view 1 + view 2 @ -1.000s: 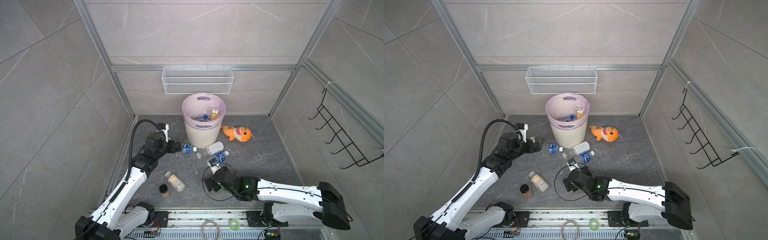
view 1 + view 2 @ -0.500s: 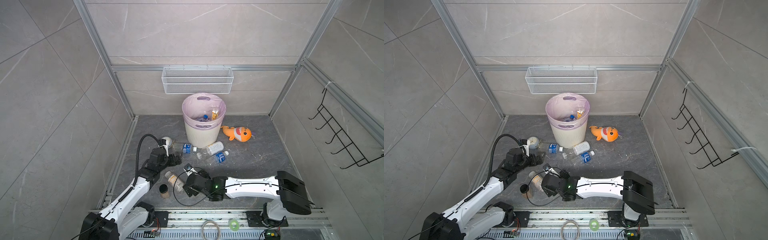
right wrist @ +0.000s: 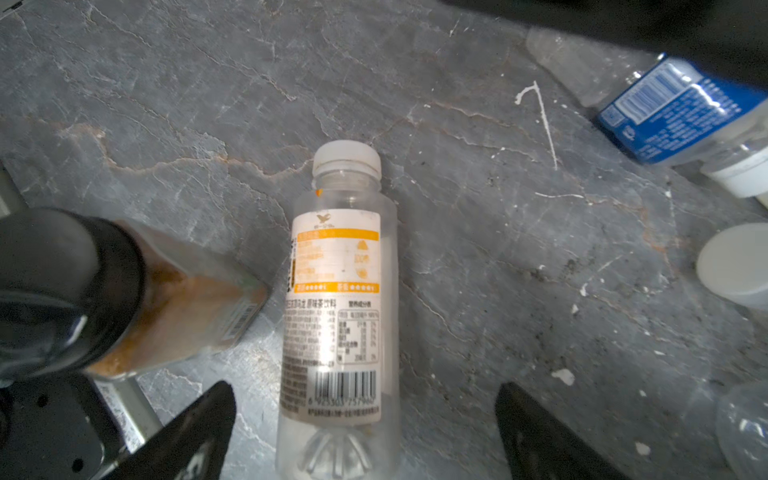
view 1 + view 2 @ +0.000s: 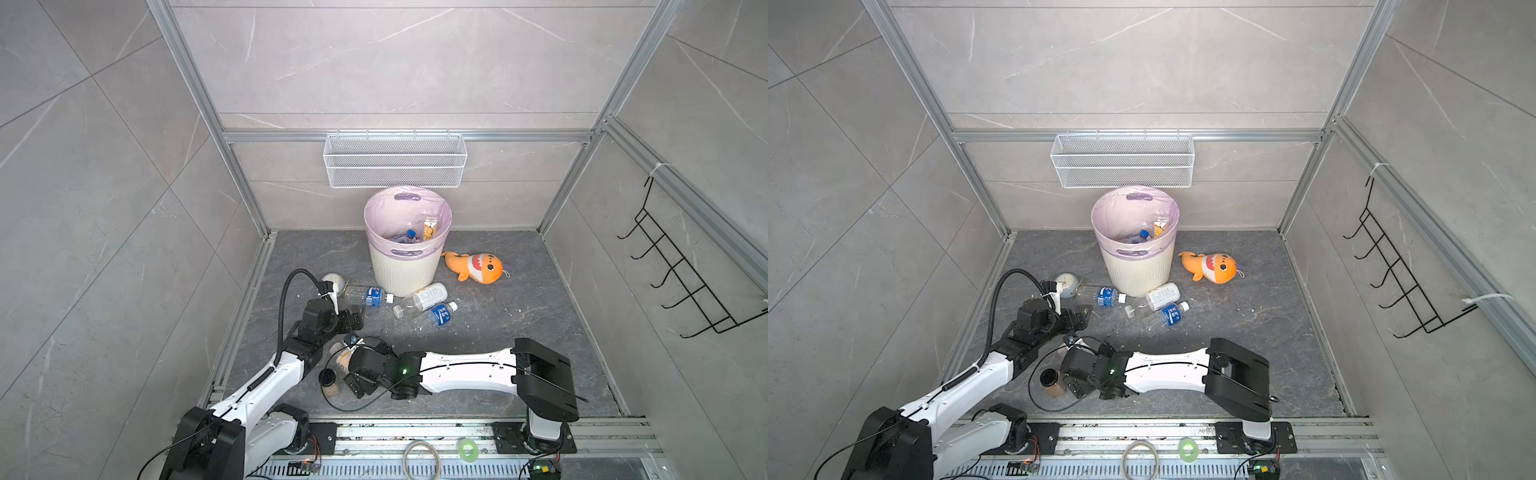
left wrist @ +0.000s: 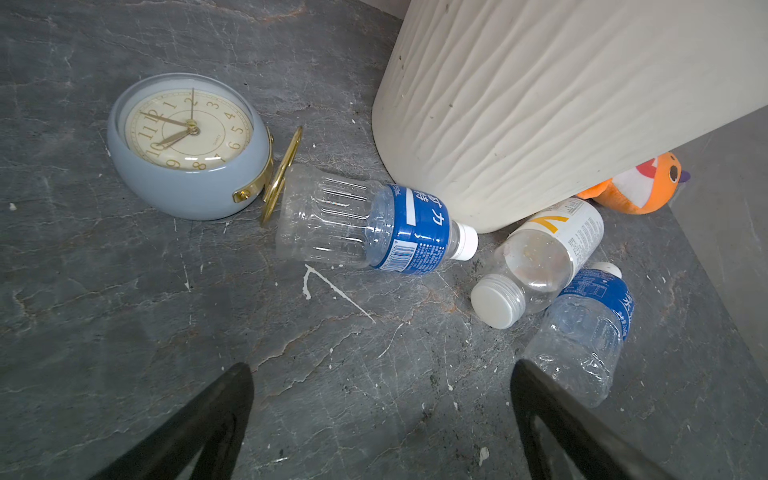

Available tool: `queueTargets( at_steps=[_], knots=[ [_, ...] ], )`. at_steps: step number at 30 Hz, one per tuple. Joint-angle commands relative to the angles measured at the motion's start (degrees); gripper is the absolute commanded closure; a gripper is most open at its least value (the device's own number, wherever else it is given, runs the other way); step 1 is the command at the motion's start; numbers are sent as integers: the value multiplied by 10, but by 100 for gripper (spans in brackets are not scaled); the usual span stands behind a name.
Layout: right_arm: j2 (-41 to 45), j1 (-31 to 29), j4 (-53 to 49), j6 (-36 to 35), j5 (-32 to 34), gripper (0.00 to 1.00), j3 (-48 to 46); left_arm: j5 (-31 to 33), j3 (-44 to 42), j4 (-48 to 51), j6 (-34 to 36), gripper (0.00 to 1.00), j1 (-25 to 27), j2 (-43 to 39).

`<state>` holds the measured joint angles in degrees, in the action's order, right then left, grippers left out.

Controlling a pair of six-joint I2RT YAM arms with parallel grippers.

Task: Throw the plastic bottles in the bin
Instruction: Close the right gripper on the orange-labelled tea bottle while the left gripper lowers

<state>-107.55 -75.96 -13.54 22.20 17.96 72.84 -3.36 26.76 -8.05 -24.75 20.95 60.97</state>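
Note:
My right gripper lowers onto the barcode end of the yellow-and-white-labelled bottle next and closes there, since that end already lies between its open fingers.
The cream ribbed bin (image 4: 405, 270) with a lilac liner stands at the back and holds a few bottles (image 4: 409, 236). Three plastic bottles lie at its foot: a blue-labelled one (image 5: 374, 224), a white-labelled one (image 5: 540, 257) and another blue-labelled one (image 5: 582, 332). My left gripper (image 5: 381, 365) is open over bare floor just short of them, nothing between its fingers. A yellow-and-white-labelled bottle (image 3: 338, 299) lies on the floor with its base between the fingers of my right gripper (image 3: 365, 386), which is open and not touching it. In a top view this bottle (image 4: 341, 358) shows beside the right gripper (image 4: 356, 365).
A black-lidded jar of tan powder (image 3: 124, 291) stands close beside the right gripper's bottle. A pale-blue clock (image 5: 187, 145) lies next to the left blue-labelled bottle. An orange plush shark (image 4: 476, 267) lies right of the bin. A wire basket (image 4: 395, 160) hangs on the back wall.
My left arm has pulled back and down from beside the bin to the floor near the bottles. My right arm has swung left to the bottle by the jar.

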Motion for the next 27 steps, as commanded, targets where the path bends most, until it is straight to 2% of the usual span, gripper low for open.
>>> queueTargets(
  at_steps=[1, 9, 17, 21, 27],
  knots=[
    [-28, -3, -16, -8, -6, 2, 27, -4, 3, -34, 4, 2, -4, 2],
    [-73, 6, -9, 0, -18, 13, 38, -14, 3, -42, -5, 3, -12, 26],
    [-92, 23, -10, 15, -25, 19, 29, -26, 5, -48, -13, 3, -21, 40],
    [-85, 29, -11, 18, -24, 33, 15, -27, 4, -47, -14, 3, -22, 41],
    [-55, 31, -10, 24, -9, 44, -17, -31, 6, -47, -15, 3, -25, 45]
  ],
)
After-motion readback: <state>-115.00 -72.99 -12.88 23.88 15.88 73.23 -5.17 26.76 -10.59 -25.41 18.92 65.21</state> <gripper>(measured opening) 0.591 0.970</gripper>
